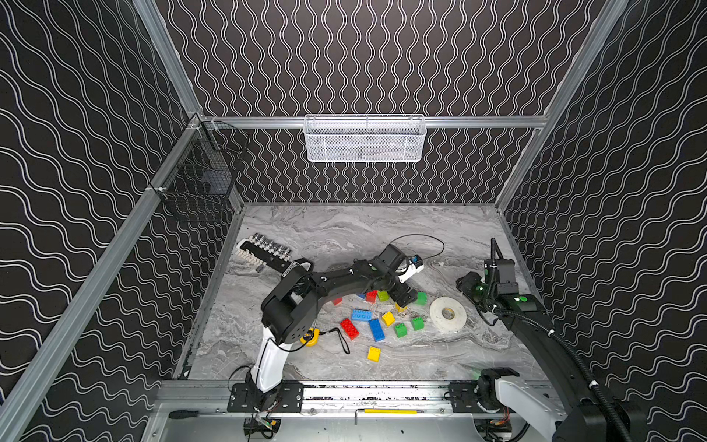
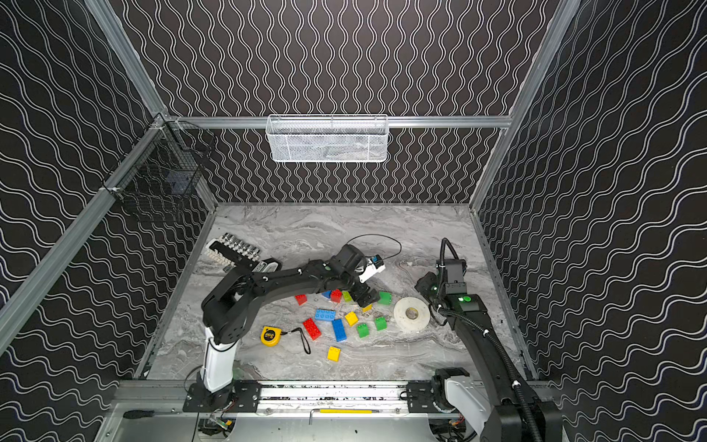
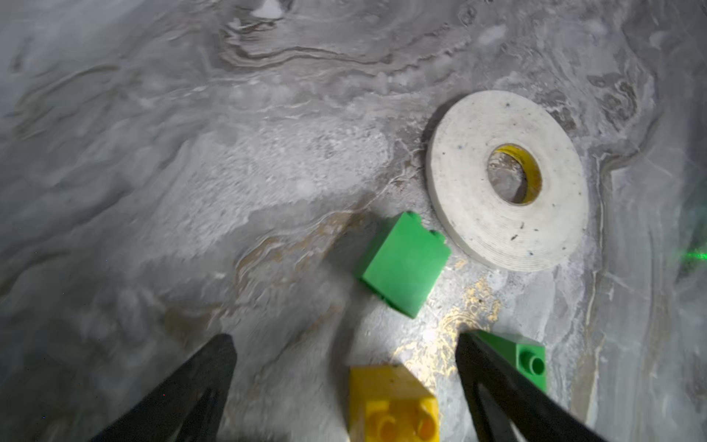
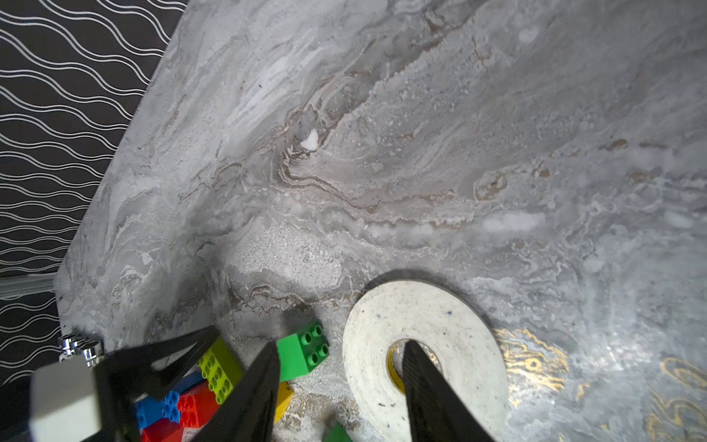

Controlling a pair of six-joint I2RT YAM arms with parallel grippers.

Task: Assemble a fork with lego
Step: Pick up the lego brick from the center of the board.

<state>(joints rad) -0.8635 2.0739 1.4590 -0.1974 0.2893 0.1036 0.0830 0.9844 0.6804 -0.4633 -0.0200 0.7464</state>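
Note:
The green brick (image 3: 406,263) beside the tape roll lies at an angle to the left gripper's fingers, so the left gripper should lower and turn past the yellow brick (image 3: 390,402) onto it.
The lego bricks lie loose on the marble table (image 1: 344,229): a red oblong (image 1: 349,328), two blue ones (image 1: 377,330), yellow (image 1: 388,318) and green (image 1: 400,330) squares. My left gripper (image 1: 406,300) is down at the back of the pile, open. In the left wrist view a yellow brick (image 3: 390,402) sits on the table between its spread fingers (image 3: 497,382), untouched, and a green brick (image 3: 405,264) lies just beyond. My right gripper (image 4: 342,344) hovers open and empty above the white tape roll (image 4: 440,317), near a green brick (image 4: 302,350).
The white tape roll (image 1: 447,313) lies right of the bricks. A yellow tape measure (image 2: 271,336) with a black cord sits by the left arm's base. A socket set (image 1: 266,250) is at the back left. Wire baskets (image 1: 364,138) hang on the walls.

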